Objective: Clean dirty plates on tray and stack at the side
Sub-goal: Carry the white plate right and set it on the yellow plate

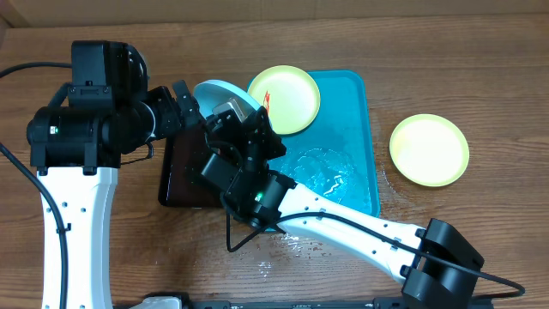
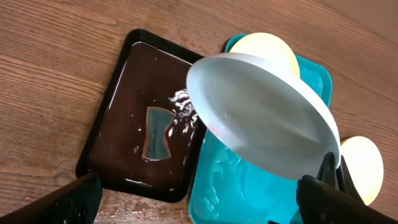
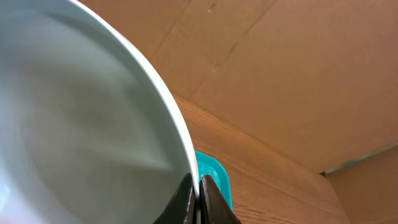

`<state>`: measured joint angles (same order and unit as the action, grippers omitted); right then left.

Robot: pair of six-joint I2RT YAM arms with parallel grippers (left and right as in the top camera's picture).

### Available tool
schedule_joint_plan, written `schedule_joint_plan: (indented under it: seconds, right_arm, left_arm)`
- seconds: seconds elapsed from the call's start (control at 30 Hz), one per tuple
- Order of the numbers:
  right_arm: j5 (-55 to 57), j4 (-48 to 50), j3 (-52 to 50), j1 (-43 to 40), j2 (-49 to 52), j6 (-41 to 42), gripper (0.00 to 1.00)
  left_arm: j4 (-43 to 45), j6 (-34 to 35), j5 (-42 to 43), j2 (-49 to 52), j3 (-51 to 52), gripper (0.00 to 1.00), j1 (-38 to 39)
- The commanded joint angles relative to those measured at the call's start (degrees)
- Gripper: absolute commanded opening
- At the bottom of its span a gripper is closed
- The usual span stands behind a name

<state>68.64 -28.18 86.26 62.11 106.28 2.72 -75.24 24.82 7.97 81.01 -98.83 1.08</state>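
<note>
My right gripper moves to the right in the overhead view next, then down over the second yellow-green plate (image 1: 429, 150) to release, because that plate lies beside the tray.
My right gripper (image 1: 233, 110) (image 3: 199, 186) is shut on the rim of the light blue plate (image 1: 219, 91) (image 3: 81, 124) and holds it tilted above the gap between the two trays. The plate also fills the middle of the left wrist view (image 2: 261, 124). My left gripper (image 1: 184, 103) (image 2: 199, 205) is open and empty, just left of the plate. A yellow-green plate (image 1: 287, 99) (image 2: 267, 46) with a red smear lies at the far end of the turquoise tray (image 1: 352, 172) (image 2: 230, 180). A second yellow-green plate (image 1: 429, 150) (image 2: 364, 165) lies on the table right of the tray.
A wet black tray (image 1: 180, 176) (image 2: 124, 124) lies left of the turquoise tray, with a small bluish-brown piece (image 2: 157, 132) in it. Water glistens in the turquoise tray and on the table by its front edge (image 1: 300, 245). A cardboard wall (image 3: 298, 74) stands behind the table.
</note>
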Motion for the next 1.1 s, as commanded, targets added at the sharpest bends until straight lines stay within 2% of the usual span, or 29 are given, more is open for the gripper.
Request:
schedule_joint_plan:
  seconds: [0.0,0.1,0.2,0.27,0.4,0.57,0.63,0.7,0.83,0.93,1.07]
  right_arm:
    - [2.19,0.52,1.01,0.28,-1.49,-0.15,0.04]
    - [0.09,0.09,1.01,-0.59,-1.49,2.8,0.04]
    - [-9.22,-3.48,1.01,-4.09,-1.49,9.88,0.04]
    - [-20.09,-7.26,1.01,-8.28,-1.49,16.46,0.04]
    - [-40.65,-12.68,1.62,-17.62,-2.08,22.88,0.04]
    - [-71.95,-16.41,2.75,-34.18,-6.49,23.04,0.04]
    - [-79.71,-18.05,2.75,-41.57,-8.41,23.06,0.04]
    - [-84.21,-20.79,2.75,-49.92,-9.64,23.06,0.04]
    - [-84.5,-29.44,2.62,-64.61,-9.14,22.97,0.04]
    - [-82.4,-35.6,1.51,-73.44,-7.82,22.77,0.04]
    - [-79.76,-37.7,-3.91,-81.85,-7.26,22.6,0.04]
  left_arm:
    - [0.07,-0.85,0.46,0.35,-0.7,1.0,0.07]
    - [0.07,-0.85,0.46,0.35,-0.7,1.0,0.07]
    - [0.07,-0.85,0.46,0.35,-0.7,1.0,0.07]
    - [0.07,-0.85,0.46,0.35,-0.7,1.0,0.07]
    - [0.07,-0.85,0.46,0.35,-0.7,1.0,0.07]
    - [0.07,-0.85,0.46,0.35,-0.7,1.0,0.07]
    - [0.07,-0.85,0.46,0.35,-0.7,1.0,0.07]
    - [0.07,-0.85,0.48,0.35,-0.7,1.0,0.07]
    - [0.07,-0.85,0.46,0.35,-0.7,1.0,0.07]
    - [0.07,-0.85,0.48,0.35,-0.7,1.0,0.07]
    - [0.07,-0.85,0.46,0.35,-0.7,1.0,0.07]
